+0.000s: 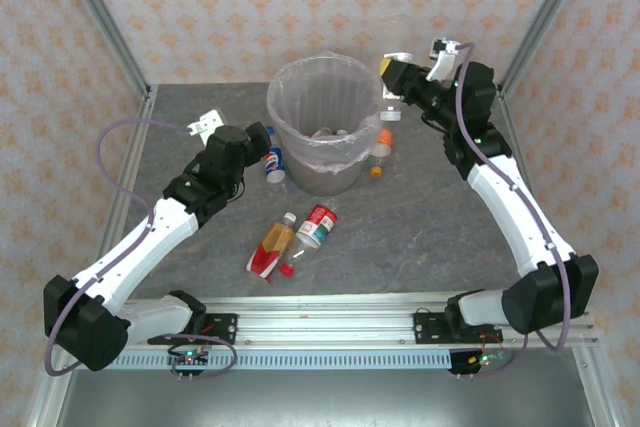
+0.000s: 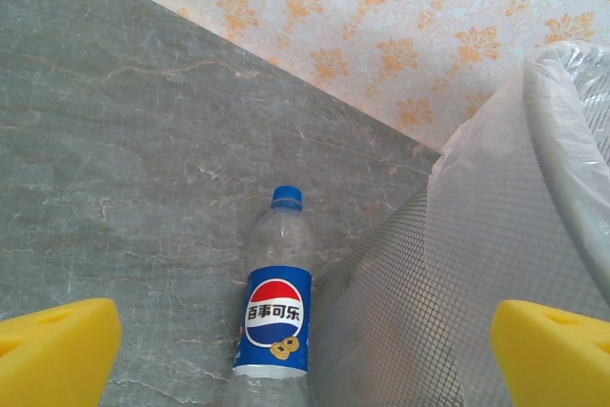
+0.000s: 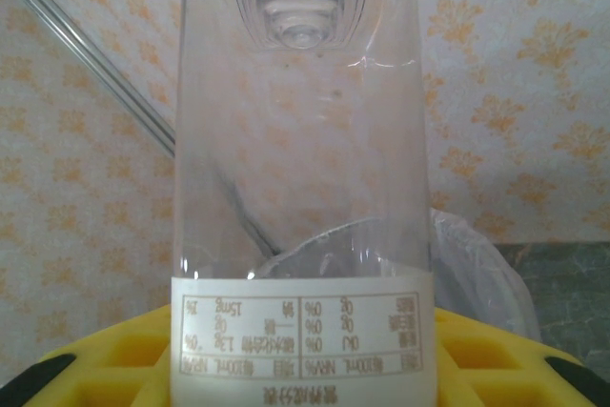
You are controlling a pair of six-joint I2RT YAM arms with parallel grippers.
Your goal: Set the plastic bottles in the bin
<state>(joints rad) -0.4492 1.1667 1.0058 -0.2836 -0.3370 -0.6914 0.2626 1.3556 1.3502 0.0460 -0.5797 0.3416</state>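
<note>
The clear bottle is still hanging beside the bin's rim, so my right gripper should move over the bin's opening, go down there and release the bottle.
The bin stands at the back centre, a white bag over its rim, with some bottles inside. My right gripper is up by the bin's right rim, shut on a clear bottle. In the right wrist view this bottle with a white label sits between the yellow fingers. My left gripper is open at the bin's left side, over a blue-labelled bottle. That bottle lies against the bin's mesh wall, between the wide-apart fingers.
Two more bottles lie in front of the bin, one with a yellow-red label and one with a red label and a red cap. An orange-capped bottle lies against the bin's right side.
</note>
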